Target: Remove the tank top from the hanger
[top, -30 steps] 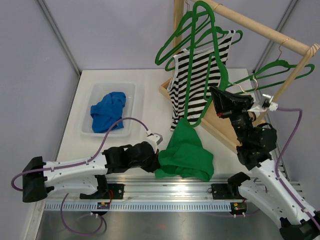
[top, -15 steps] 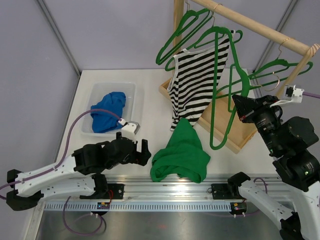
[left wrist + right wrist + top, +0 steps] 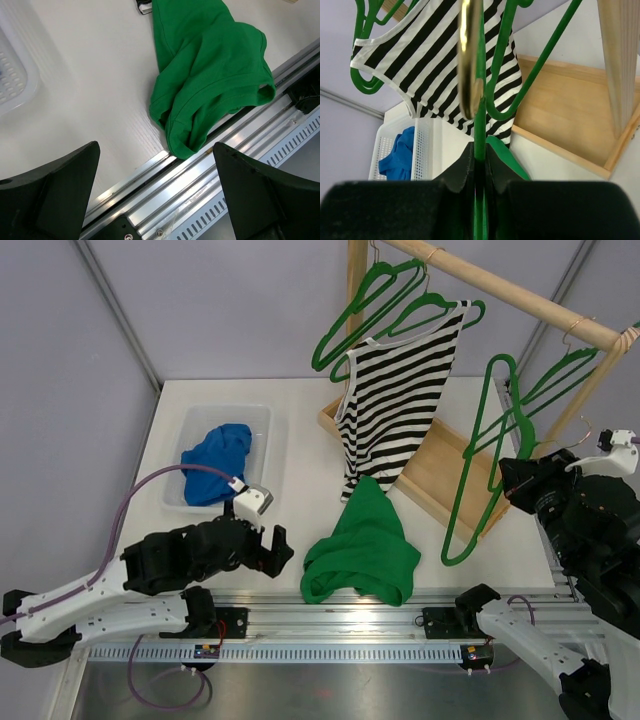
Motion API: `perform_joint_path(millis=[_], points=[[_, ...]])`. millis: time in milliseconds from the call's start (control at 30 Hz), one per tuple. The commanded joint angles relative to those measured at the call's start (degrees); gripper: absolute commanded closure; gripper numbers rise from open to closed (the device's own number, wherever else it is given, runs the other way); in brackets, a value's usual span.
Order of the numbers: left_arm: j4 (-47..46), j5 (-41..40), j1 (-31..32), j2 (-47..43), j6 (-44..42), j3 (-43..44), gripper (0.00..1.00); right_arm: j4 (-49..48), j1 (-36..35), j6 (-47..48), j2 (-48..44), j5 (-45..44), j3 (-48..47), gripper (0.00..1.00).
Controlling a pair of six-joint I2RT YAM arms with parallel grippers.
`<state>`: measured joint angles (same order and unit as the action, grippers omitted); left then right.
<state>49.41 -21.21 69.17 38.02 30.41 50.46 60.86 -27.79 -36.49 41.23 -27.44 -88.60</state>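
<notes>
The right gripper rises outward next, hooks the hanger over the wooden rod's empty part and releases it. The rod is above and outward of my gripper.
A green tank top lies crumpled on the table by the front rail, off any hanger; the left wrist view shows the tank top just ahead of my jaws. My left gripper is open and empty to its left, fingers wide apart. Out at the right, my right gripper is shut on a bare green hanger, held in the air. In the right wrist view the hanger's stem runs up from between the closed pads of my right gripper.
A black-and-white striped tank top hangs on a green hanger from the wooden rod. More green hangers hang further right. The rack's wooden base lies beneath. A white bin at the left holds blue cloth.
My left gripper opened, let go of the green tank top and drew back to the left. My right arm swung the bare hanger to the right, away from the top.
</notes>
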Motion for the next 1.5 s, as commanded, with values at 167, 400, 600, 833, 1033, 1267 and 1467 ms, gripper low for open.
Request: perform_joint_path(millis=[167, 400, 600, 833, 1033, 1267, 1467], points=[[-3.53, 2.23, 0.0, -3.65, -2.29, -0.36, 0.01, 7.16, -0.07, 1.24, 15.08, -6.29, -15.19, 1.0], [-3.27, 1.35, 0.0, -5.06, -1.85, -0.62, 0.01, 9.97, -0.07, 5.11, 25.99, -10.44, -29.95, 1.0], [-2.91, 0.73, 0.09, -5.06, -1.59, -0.53, 0.01, 14.55, -0.07, 7.22, 36.45, -13.86, -43.66, 1.0], [-3.35, 1.09, 0.0, -6.03, -1.59, -1.06, 0.01, 15.7, -0.07, 8.8, 42.35, -17.29, -52.9, 1.0], [-3.35, 1.26, 0.0, -6.03, -1.59, -1.15, 0.01, 9.28, -0.16, 14.68, 43.58, -21.94, -55.0, 1.0], [-3.35, 1.0, 0.0, -7.17, -1.32, -1.24, 0.01, 5.94, 0.81, 20.58, 46.74, -23.8, -55.72, 1.0], [-3.79, 1.26, 0.0, -8.75, -1.15, -1.5, 0.01, 5.06, 7.66, 19.79, 48.15, -16.69, -54.05, 1.0]])
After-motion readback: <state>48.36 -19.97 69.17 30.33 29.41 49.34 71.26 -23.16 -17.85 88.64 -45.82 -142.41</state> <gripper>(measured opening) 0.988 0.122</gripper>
